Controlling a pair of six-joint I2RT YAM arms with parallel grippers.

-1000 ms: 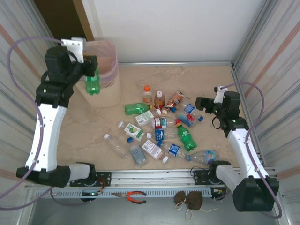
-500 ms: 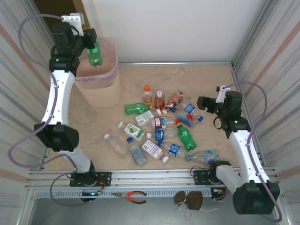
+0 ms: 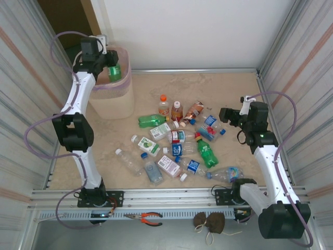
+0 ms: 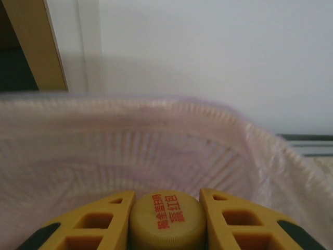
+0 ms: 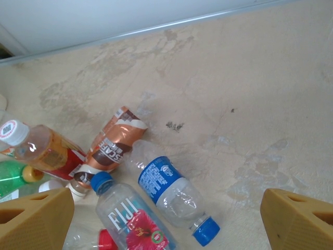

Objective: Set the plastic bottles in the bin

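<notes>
My left gripper lowers the green bottle slightly back into the pink liner (image 4: 156, 140) of the bin next, before it releases the cap.
My left gripper (image 3: 111, 66) is shut on the cap of a green bottle (image 3: 115, 72), which hangs over the opening of the beige bin (image 3: 112, 99). In the left wrist view, the yellow cap (image 4: 166, 221) sits clamped between my left gripper's (image 4: 166, 216) fingers, with the bin's pink liner (image 4: 156, 140) below. The other plastic bottles (image 3: 177, 140) lie scattered mid-table. My right gripper (image 3: 225, 115) hovers open at the pile's right edge. In the right wrist view, a blue-labelled clear bottle (image 5: 171, 192) and a FIJI bottle (image 5: 132, 221) lie under the open right gripper (image 5: 166, 213).
Corrugated walls close in both sides, and a white wall stands at the back. A brown coffee bottle (image 5: 112, 146) and an orange drink bottle (image 5: 47, 151) lie left of the right gripper. Pliers (image 3: 151, 217) and a brown object (image 3: 210, 221) rest on the front rail.
My left arm has carried the green bottle from in front of the bin down and back, over its opening. The right arm has barely shifted.
</notes>
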